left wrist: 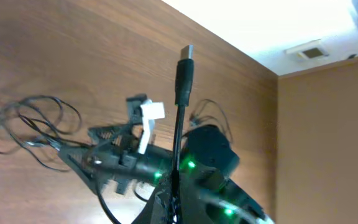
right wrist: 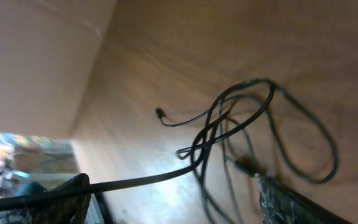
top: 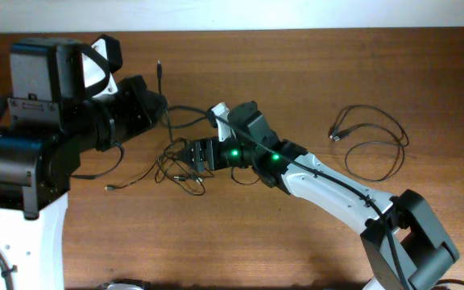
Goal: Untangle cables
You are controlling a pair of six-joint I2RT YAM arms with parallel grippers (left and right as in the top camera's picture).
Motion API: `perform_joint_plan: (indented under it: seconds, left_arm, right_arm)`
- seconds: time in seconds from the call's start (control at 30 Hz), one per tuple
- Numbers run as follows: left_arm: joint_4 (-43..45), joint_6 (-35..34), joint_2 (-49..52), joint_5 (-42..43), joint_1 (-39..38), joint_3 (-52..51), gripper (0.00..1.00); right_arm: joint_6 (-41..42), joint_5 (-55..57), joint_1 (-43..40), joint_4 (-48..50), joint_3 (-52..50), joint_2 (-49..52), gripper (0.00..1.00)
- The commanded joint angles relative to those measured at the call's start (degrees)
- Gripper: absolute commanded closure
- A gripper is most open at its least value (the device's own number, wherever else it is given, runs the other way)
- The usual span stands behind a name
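My right gripper is low, and the piece of cable rising from the tangle to my left gripper already passes its finger, so next it needs to rise a little, edge toward that piece of cable and close there.
Several thin black cables lie knotted in a tangle [top: 180,167] at the table's middle. My left gripper [top: 161,103] is shut on one cable [left wrist: 180,134]. That cable's plug [left wrist: 186,67] sticks up past the jaws, and the rest trails down into the tangle. My right gripper [top: 185,155] hovers low over the tangle, open, its fingers [right wrist: 48,200] spread wide. The tangle's loops [right wrist: 241,134] lie ahead of the right gripper [right wrist: 173,183]. One strand [right wrist: 142,180] runs past its left finger. A free plug end [right wrist: 159,113] rests on the wood.
A separate looped cable [top: 370,138] lies alone at the right of the wooden table [top: 296,72]. A loose cable end [top: 111,188] reaches toward the left arm's white base [top: 22,242]. The right arm [top: 337,189] stretches in from the lower right.
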Motion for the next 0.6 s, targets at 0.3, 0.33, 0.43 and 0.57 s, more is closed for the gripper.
perform_joint_plan:
  seconds: [0.3,0.33,0.43,0.57]
  left_arm:
    - [0.9,-2.9,0.1,13.5,0.3,0.2,1.0]
    - [0.9,-2.9,0.1,13.8,0.3,0.2,1.0]
    - [1.6,-2.9,0.1,18.2,0.3,0.2,1.0]
    - [3.3,-2.9,0.1,24.2,0.3,0.2,1.0]
  right_arm:
    - [-8.5,5.3,0.3,6.3,0.3,-0.1,0.46]
    - [-8.5,5.3,0.3,7.0,0.3,-0.1,0.48]
    - [-8.8,5.3,0.3,8.1,0.3,-0.1,0.52]
    - [-9.3,5.3,0.3,9.0,0.3,-0.1,0.57]
